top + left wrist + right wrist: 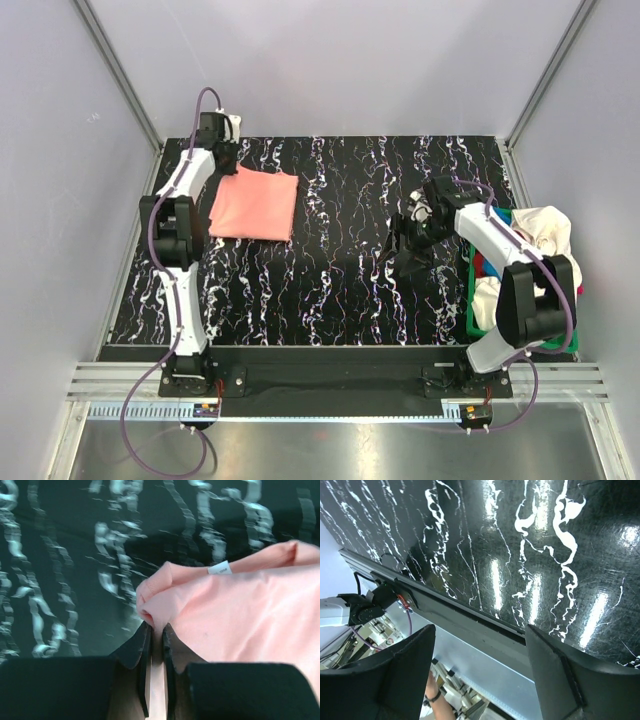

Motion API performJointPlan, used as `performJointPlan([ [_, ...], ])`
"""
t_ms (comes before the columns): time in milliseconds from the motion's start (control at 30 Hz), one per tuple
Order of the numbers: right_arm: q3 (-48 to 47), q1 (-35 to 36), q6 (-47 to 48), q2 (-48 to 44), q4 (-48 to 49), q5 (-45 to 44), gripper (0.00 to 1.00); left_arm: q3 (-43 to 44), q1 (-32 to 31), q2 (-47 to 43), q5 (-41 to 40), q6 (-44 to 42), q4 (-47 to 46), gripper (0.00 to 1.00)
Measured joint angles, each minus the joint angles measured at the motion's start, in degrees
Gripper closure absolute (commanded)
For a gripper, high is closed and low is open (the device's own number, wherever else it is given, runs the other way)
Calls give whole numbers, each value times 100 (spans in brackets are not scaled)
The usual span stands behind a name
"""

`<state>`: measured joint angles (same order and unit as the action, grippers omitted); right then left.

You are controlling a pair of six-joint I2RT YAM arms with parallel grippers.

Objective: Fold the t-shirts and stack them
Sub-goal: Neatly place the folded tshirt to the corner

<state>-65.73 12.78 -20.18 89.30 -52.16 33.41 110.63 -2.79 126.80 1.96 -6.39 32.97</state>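
Observation:
The left gripper will drag the t-shirt to the table's bare far corner, which is outward of the gripper and to its left in the top view, and let go of the t-shirt there.
A salmon-pink t-shirt (255,205) lies folded into a rough square at the far left of the black marbled table. My left gripper (230,160) is at its far left corner. In the left wrist view the gripper (156,630) is shut on a pinched fold of that pink t-shirt (240,615), and the white neck label (220,570) shows just beyond. My right gripper (415,225) hovers right of centre, tilted toward the table's near edge. Its jaws (480,630) are wide open and hold nothing. A cream-white t-shirt (545,225) is heaped with others at the far right.
A green plastic basket (471,300) stands at the table's right edge, holding the cream-white cloth plus bits of blue and red cloth (487,265). The right wrist view shows the table's near edge and metal rail (485,635). White walls close in the back and sides.

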Motion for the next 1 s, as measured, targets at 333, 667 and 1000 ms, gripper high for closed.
performJointPlan([
  [333, -592, 2, 81, 914, -214, -149, 21, 1394, 439, 1202, -778, -817, -234, 100],
  [667, -1259, 4, 109, 1650, -372, -251, 20, 2074, 859, 1578, -848, -1451, -1388, 100],
  [1000, -1504, 2, 203, 1978, -496, -293, 19, 2100, 1113, 1856, -841, -1676, -2286, 100],
])
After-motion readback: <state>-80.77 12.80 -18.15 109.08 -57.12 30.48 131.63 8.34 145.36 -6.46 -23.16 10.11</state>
